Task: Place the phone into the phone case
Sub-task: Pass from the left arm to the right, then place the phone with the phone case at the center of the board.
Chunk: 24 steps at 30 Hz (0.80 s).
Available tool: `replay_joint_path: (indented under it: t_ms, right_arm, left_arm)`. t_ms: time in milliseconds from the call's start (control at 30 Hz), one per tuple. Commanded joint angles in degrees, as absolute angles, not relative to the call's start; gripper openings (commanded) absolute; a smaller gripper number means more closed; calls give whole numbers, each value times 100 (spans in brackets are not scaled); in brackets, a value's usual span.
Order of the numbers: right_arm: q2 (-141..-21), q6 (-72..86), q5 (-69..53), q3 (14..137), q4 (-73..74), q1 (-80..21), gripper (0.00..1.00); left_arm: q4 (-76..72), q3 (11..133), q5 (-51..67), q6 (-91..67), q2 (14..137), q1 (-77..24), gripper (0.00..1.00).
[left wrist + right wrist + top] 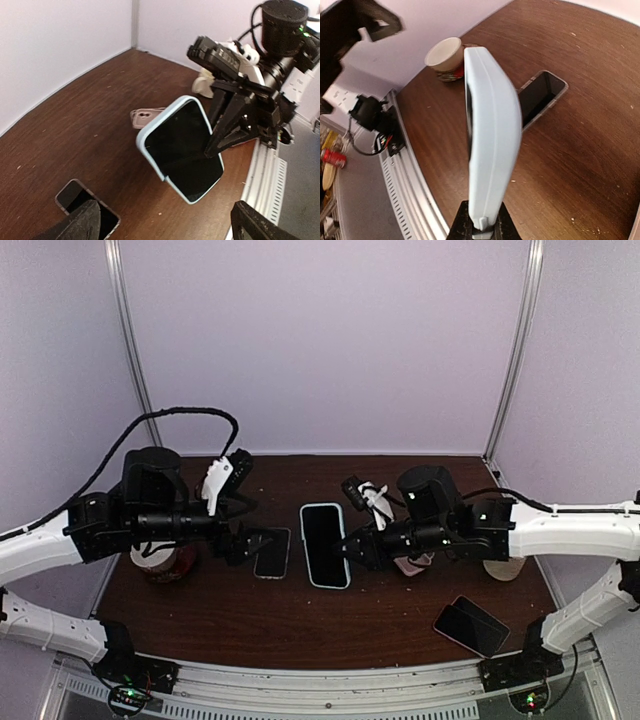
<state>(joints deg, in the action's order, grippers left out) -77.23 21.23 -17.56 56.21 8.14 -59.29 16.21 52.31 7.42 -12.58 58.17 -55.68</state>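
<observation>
I will lower my right gripper toward the flat black phone and release the case on the bare tabletop beside it, below my gripper.
A light blue phone case [325, 545] with a dark inner face is held off the table, tilted, at the centre. My right gripper [352, 546] is shut on its right edge. In the right wrist view the case [490, 140] stands edge-on, pinched at the bottom by my gripper [480, 230]. In the left wrist view the case [180, 145] shows a reflection across its dark face; a phone lies inside. A black phone [271, 552] lies flat left of the case. My left gripper [243, 543] is open, one finger [75, 225] over that phone [87, 207].
A second black phone [472, 625] lies at the front right. A pink case [412, 564] lies under the right arm and also shows in the left wrist view [145, 117]. A red-patterned cup [165, 562] stands left, a pale cup [505, 568] right.
</observation>
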Motion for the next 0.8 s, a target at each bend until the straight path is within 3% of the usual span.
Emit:
replay_joint_path:
  t_ms: [0,333,700,767]
  right_arm:
    - [-8269,3307,-1216,5894,940,-5393,0]
    - [-10638,3847,-2009,8105,1728,-4913,0]
    - [-11848,4363,-3316,8817,1733,-4673,0]
    - [-11885,4387,-3287,8774,1735,-4640,5]
  left_arm:
    - [2625,5447,-433,-1602,5667,-5198,97]
    - [3115,5385,-339,-1706,5846,-4659,98]
    - [2897,5191,-321,-1731,5644,-4640,98]
    - [2895,5194,-295,-1731,5667,-4641,97]
